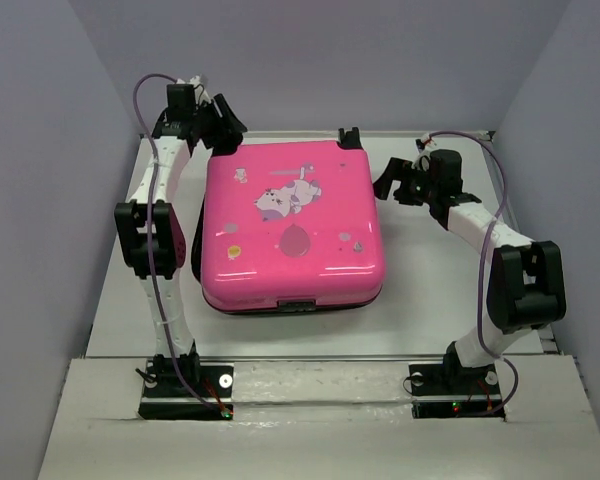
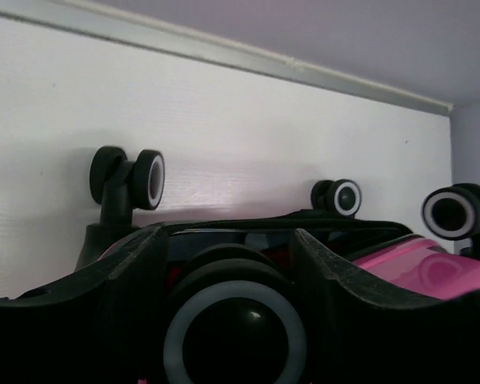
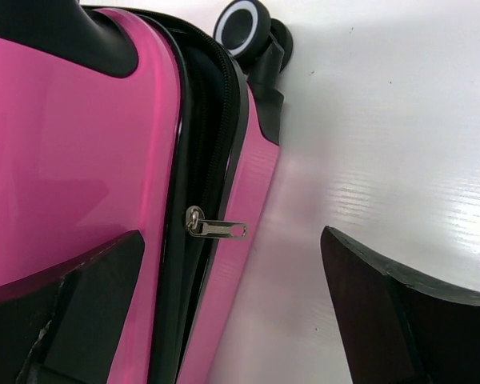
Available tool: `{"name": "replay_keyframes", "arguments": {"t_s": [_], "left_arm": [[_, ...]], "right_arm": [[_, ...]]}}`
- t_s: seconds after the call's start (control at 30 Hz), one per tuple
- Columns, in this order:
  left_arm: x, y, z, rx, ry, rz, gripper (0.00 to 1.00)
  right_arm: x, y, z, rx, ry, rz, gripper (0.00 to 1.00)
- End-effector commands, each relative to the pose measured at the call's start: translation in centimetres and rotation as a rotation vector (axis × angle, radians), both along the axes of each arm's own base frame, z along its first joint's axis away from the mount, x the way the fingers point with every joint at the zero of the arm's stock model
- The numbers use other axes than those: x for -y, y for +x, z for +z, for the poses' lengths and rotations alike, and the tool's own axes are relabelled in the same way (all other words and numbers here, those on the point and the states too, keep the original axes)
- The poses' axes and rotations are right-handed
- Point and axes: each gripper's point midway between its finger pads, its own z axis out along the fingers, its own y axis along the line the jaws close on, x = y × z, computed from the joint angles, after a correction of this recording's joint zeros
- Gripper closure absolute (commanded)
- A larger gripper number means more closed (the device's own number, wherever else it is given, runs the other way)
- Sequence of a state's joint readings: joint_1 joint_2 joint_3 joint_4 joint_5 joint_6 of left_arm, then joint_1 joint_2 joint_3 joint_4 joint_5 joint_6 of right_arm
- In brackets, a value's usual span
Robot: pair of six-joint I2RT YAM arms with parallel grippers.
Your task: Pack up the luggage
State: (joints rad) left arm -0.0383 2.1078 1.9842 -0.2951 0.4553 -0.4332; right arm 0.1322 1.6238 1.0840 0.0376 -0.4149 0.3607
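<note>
The wheel goes to the left in the top view with my left gripper next and is released, since the luggage's black lower edge juts past the pink shell.
The luggage, a hot-pink hard-shell suitcase with a cartoon print, lies flat with its lid down. My left gripper is at its far left corner. In the left wrist view its fingers press on both sides of a black wheel with a grey ring. My right gripper is open beside the luggage's right side. In the right wrist view the metal zipper pull sticks out from the black seam between my right gripper's spread fingers, touching neither.
Three other black wheels stand out at the luggage's far end; one shows in the right wrist view. White table lies right of the luggage. Grey walls enclose the back and sides.
</note>
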Motion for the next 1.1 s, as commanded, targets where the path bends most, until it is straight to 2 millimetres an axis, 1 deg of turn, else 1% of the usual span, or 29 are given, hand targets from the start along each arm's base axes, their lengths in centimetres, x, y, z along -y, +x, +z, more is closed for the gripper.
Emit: {"name": "replay_keyframes", "arguments": {"t_s": [0.0,0.03,0.07,0.1,0.13,0.17,0.23,0.27,0.3,0.33,0.4,0.43,0.47,0.5,0.57,0.6,0.67,0.7,0.73,0.77,0.83,0.87,0.97,1.0,1.07], "left_arm": [[4.1,-4.5,23.4,0.462,-0.168,-0.091,0.94],[4.1,-4.0,22.9,0.442,-0.180,-0.084,0.94],[4.2,-4.1,23.9,0.463,-0.187,-0.086,0.94],[4.1,-3.9,24.1,0.465,-0.193,-0.083,0.94],[3.8,-3.2,24.4,0.460,-0.217,-0.073,0.94],[3.9,-3.3,24.6,0.453,-0.235,-0.087,0.94],[4.2,-2.9,24.3,0.433,-0.258,-0.089,0.94],[4.5,-2.9,23.7,0.412,-0.271,-0.089,0.94],[4.6,-2.9,23.9,0.434,-0.271,-0.090,0.94],[4.5,-2.9,23.7,0.434,-0.266,-0.083,0.94],[3.4,-2.4,22.8,0.422,-0.248,-0.052,0.94],[3.1,-1.8,21.7,0.400,-0.246,-0.049,0.94],[2.1,-1.4,21.5,0.395,-0.238,-0.033,0.94],[1.7,-0.7,19.8,0.356,-0.223,-0.025,0.94],[0.9,-0.1,18.3,0.333,-0.196,-0.007,0.94],[0.2,0.3,17.0,0.310,-0.174,0.006,0.94],[-0.3,0.7,15.5,0.289,-0.150,0.019,0.94],[-0.6,1.1,14.3,0.270,-0.136,0.035,0.94],[-3.2,1.9,12.7,0.242,-0.116,0.079,0.94],[-3.8,2.2,12.2,0.231,-0.112,0.087,0.94],[-4.9,2.8,10.3,0.193,-0.100,0.105,0.94],[-5.7,3.0,9.9,0.190,-0.085,0.118,0.94],[-6.5,3.2,8.6,0.174,-0.060,0.132,0.94],[-7.1,3.3,7.9,0.160,-0.043,0.157,0.94],[-8.0,3.5,7.2,0.152,-0.023,0.183,0.94]], "right_arm": [[-4.0,-1.6,1.0,-0.027,0.075,0.150,0.00],[-4.0,-1.6,1.0,-0.028,0.071,0.149,0.00],[-3.8,-1.6,1.0,-0.027,0.064,0.142,0.00],[-3.8,-1.5,1.1,-0.021,0.060,0.139,0.00],[-3.5,-1.9,0.7,-0.043,0.048,0.132,0.00],[-3.4,-1.9,0.6,-0.045,0.042,0.128,0.00],[-3.3,-1.8,0.5,-0.049,0.036,0.122,0.00],[-3.3,-1.8,0.2,-0.058,0.034,0.121,0.00],[-3.3,-1.8,0.3,-0.058,0.035,0.122,0.00],[-3.3,-1.8,0.3,-0.058,0.035,0.122,0.00],[-3.3,-1.8,0.4,-0.057,0.033,0.121,0.00],[-3.2,-1.9,0.2,-0.062,0.029,0.119,0.00],[-3.1,-1.9,0.2,-0.063,0.026,0.116,0.00],[-3.1,-1.9,0.2,-0.064,0.023,0.112,0.00],[-2.9,-1.8,0.0,-0.066,0.017,0.103,0.00],[-2.9,-1.8,-0.1,-0.070,0.016,0.101,0.00],[-2.9,-1.8,-0.2,-0.071,0.014,0.101,0.00],[-2.9,-1.8,-0.2,-0.073,0.014,0.099,0.00],[-2.9,-1.8,-0.1,-0.069,0.013,0.099,0.00],[-2.8,-1.8,-0.1,-0.070,0.015,0.099,0.00],[-2.8,-1.9,0.2,-0.062,0.014,0.100,0.00],[-2.8,-1.9,0.8,-0.049,0.014,0.099,0.00],[-2.7,-2.2,1.6,-0.032,0.016,0.099,0.00],[-2.7,-2.4,2.3,-0.014,0.018,0.100,0.00],[-2.7,-2.6,3.0,-0.001,0.018,0.101,0.00]]}}
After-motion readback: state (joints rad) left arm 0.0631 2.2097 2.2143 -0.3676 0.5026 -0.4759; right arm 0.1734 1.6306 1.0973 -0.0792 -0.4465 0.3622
